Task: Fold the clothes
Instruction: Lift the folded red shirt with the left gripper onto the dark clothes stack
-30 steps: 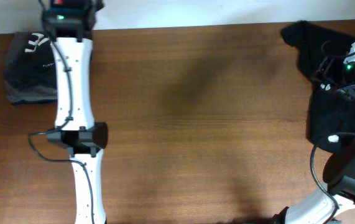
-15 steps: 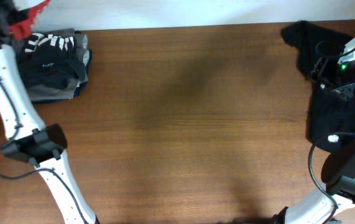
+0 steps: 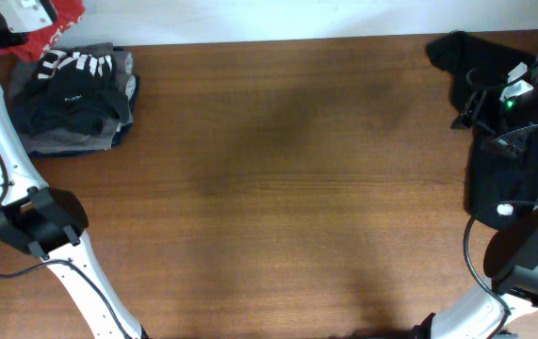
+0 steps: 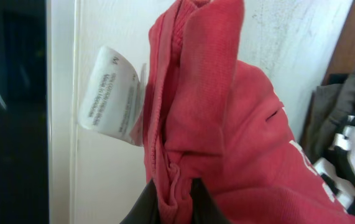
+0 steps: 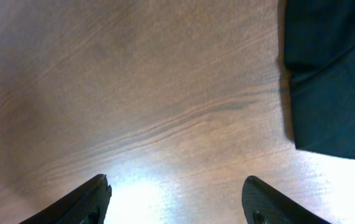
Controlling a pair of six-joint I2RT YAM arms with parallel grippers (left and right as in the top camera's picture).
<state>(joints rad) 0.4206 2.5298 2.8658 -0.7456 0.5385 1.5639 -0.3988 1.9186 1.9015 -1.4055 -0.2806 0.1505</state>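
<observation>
I will move my left gripper back and lower the red garment (image 4: 227, 112) onto those clothes (image 3: 75, 94) to release it next, because it still hangs beyond the folded stack.
My left gripper (image 4: 172, 202) is shut on a red garment (image 4: 227, 112) with a white care label (image 4: 112, 93), held up at the table's far left corner; the garment shows in the overhead view (image 3: 57, 24). A stack of folded dark and grey clothes (image 3: 75, 94) lies just below it on the table. A loose black garment (image 3: 499, 122) lies spread at the far right. My right gripper (image 5: 177, 196) is open and empty above bare wood, beside the black garment's edge (image 5: 326, 74).
The brown wooden table (image 3: 287, 179) ends at a white wall along the back edge (image 3: 278, 19). My left arm (image 3: 5, 169) runs up the left side. My right arm (image 3: 523, 254) stands at the right edge.
My left arm has swung from over the table to the far left corner, carrying the red garment with it. The folded stack is now uncovered. The right arm shifted slightly.
</observation>
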